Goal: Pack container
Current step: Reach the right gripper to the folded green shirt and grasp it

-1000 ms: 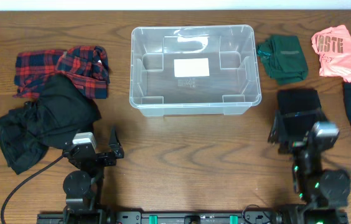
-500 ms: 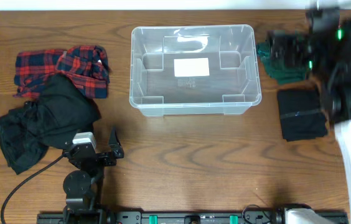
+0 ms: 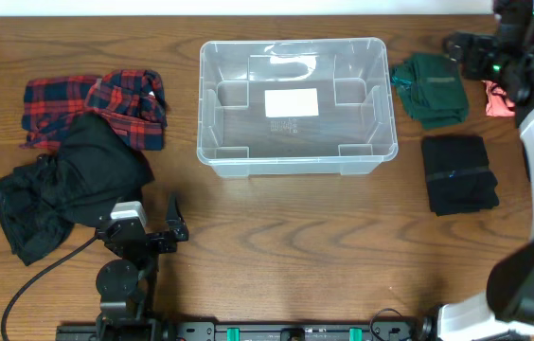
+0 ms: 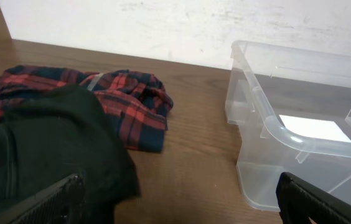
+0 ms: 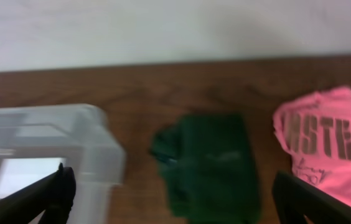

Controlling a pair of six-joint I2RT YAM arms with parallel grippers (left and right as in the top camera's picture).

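Observation:
My right gripper comes down between the dark green garment and the pink shirt next, then moves toward the bin onto that facing edge [image 3: 462, 92] [image 5: 249, 165].
The container [image 3: 295, 152] is a clear plastic bin with a white label on its base, standing empty at the table's centre; it also shows in the left wrist view [image 4: 300, 140] and the right wrist view [image 5: 94, 140]. My left gripper [image 3: 178, 220] is open and empty near the front, between the black garment [image 3: 68, 185] and the bin; its jaws [image 4: 175, 208] stand wide apart. My right gripper [image 3: 463, 47] is raised at the far right, open and empty [image 5: 182, 199], above a dark green garment [image 3: 431, 87] [image 5: 210, 165].
A red and navy plaid shirt [image 3: 97, 106] [image 4: 122, 99] lies far left behind the black garment [image 4: 38, 146]. A folded black garment [image 3: 458, 173] lies right of the bin. A pink shirt [image 5: 322, 146] lies right of the green one, mostly hidden by my arm in the overhead view [image 3: 494, 98].
My right arm has swung from the front right to the far right and now hangs just right of the green garment. The left arm and the clothes have not moved.

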